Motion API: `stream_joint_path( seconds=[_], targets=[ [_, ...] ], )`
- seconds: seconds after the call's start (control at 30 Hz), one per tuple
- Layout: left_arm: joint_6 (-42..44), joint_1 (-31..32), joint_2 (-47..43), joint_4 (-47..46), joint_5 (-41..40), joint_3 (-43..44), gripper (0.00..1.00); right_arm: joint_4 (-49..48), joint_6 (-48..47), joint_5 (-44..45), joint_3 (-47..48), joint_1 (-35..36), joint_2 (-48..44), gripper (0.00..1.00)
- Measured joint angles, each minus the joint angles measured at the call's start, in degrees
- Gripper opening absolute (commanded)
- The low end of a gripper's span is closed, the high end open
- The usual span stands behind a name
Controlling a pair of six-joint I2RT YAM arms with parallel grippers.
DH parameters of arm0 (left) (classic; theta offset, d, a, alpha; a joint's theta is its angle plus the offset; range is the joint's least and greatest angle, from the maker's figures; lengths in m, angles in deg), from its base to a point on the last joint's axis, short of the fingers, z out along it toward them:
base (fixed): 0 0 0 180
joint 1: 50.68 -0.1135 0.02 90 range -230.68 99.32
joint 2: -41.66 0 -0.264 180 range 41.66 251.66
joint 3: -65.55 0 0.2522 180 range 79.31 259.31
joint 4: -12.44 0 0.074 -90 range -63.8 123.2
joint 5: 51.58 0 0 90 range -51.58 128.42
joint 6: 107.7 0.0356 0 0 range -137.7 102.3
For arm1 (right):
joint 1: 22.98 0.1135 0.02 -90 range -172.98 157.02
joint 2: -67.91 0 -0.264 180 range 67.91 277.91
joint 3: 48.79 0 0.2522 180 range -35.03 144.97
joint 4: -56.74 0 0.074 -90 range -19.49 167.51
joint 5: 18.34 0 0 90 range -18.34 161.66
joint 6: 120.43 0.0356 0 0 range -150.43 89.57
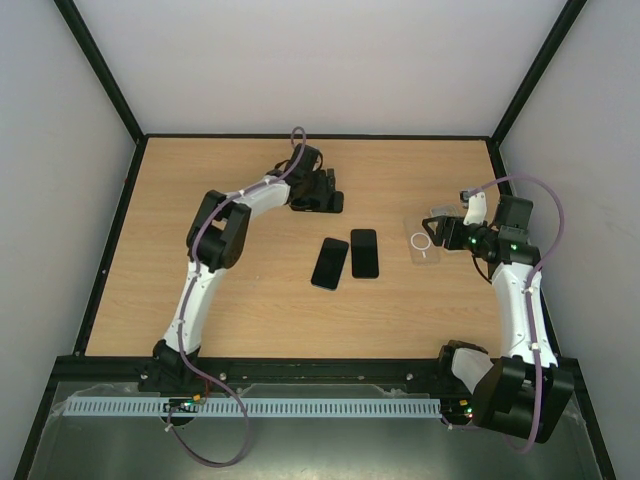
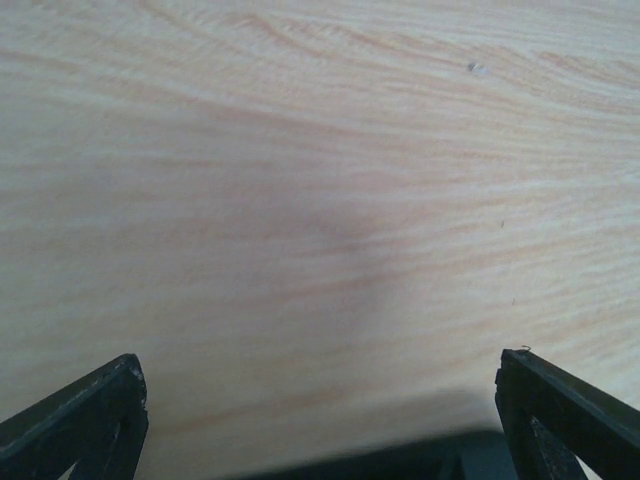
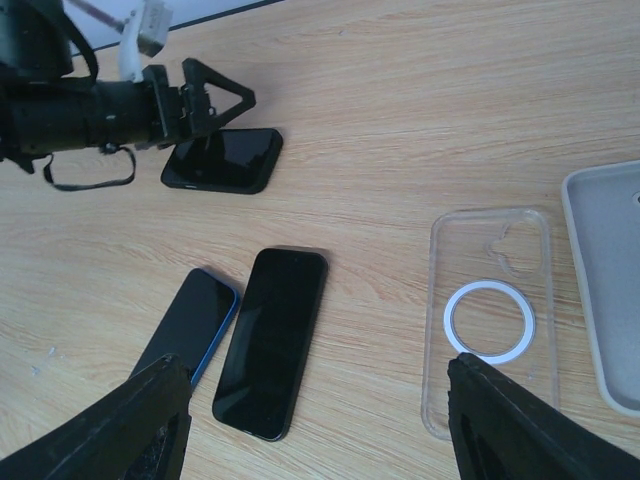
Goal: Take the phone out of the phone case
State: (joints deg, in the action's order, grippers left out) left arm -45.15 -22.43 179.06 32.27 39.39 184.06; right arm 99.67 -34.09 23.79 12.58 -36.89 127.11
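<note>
My left gripper should turn and move back over the black phone case [image 1: 322, 204] [image 2: 400, 463] so its fingers straddle the case's long edges, because its open fingers are mostly around bare wood.
The black phone case [image 3: 225, 160] lies flat at the far middle of the table [image 1: 200, 170], a dark glossy face up inside its rim. In the top view it shows as a black slab [image 1: 322, 204]. My left gripper [image 1: 322, 188] is down at it, jaws wide open, fingertips [image 3: 215, 100] over its far edge. In the left wrist view the open gripper [image 2: 320, 360] frames bare wood, with only a dark strip [image 2: 400, 462] at the bottom edge. My right gripper [image 3: 318, 365] is open and empty above the table at the right [image 1: 438, 233].
Two bare phones lie mid-table: a blue-edged one [image 3: 190, 325] [image 1: 330, 262] and a black one [image 3: 272, 340] [image 1: 365, 253]. A clear case with a white ring [image 3: 490, 320] [image 1: 424, 246] and a pale grey case [image 3: 605, 280] lie near my right gripper.
</note>
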Motion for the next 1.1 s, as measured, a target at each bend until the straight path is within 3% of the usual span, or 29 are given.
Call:
stream_joint_path(
  seconds=[0.1,0.23,0.57,0.67,0.73,0.87,1.1],
  targets=[
    [0.4,-0.1,3.3,1.6,1.0,5.0,0.92,0.0,0.0,0.0,0.0,0.0,0.0,0.69],
    [1.3,-0.3,2.9,2.4,2.8,4.4,0.91,0.0,-0.1,0.1,0.0,0.0,0.1,0.69],
    [3.2,0.1,-18.7,-1.5,7.4,-28.3,0.92,0.0,-0.2,0.2,0.0,0.0,-0.2,0.69],
    [3.3,0.9,-22.3,-0.3,6.0,-32.7,0.94,0.0,-0.4,0.2,0.0,0.0,-0.3,0.69],
    [3.3,1.4,-22.6,0.5,3.5,-32.5,1.00,0.0,-0.4,0.2,0.0,0.0,-0.3,0.69],
    [5.2,2.9,-22.5,3.9,-0.1,-29.2,1.00,0.0,-0.4,0.2,0.0,0.0,-0.3,0.70],
    [14.6,3.9,-18.1,9.1,-4.5,-13.1,1.00,0.0,-0.5,0.1,0.0,0.0,-0.3,0.70]
  ],
)
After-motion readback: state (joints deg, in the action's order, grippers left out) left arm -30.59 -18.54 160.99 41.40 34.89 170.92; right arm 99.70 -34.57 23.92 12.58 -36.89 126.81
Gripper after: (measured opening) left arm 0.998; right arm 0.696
